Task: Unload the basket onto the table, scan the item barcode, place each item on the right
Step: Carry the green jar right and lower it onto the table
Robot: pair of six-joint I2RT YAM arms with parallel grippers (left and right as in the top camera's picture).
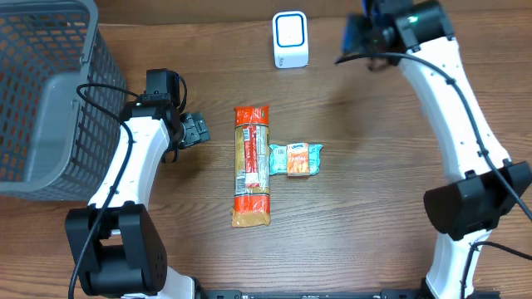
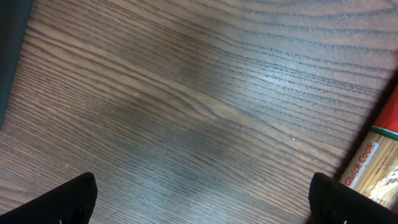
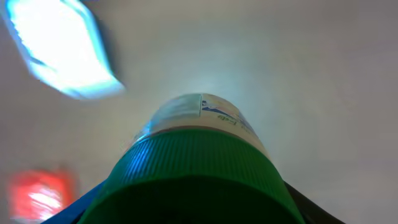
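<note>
I will next draw my right gripper back, lower the bottle upright and release it, as bare wood lies below and back from the gripper, clear of the packets.
In the right wrist view a bottle with a green ribbed cap and a white label fills the frame, and my right gripper is shut on it. Overhead, that gripper is raised at the back right, just right of the white barcode scanner with its blue-rimmed window; the bottle is mostly hidden there. My left gripper hangs open over bare wood, left of a long orange pasta packet. In the left wrist view its black fingertips stand wide apart around nothing.
A small teal and orange snack packet lies against the pasta packet's right side. A grey mesh basket fills the back left corner. The pasta packet's end shows at the left wrist view's right edge.
</note>
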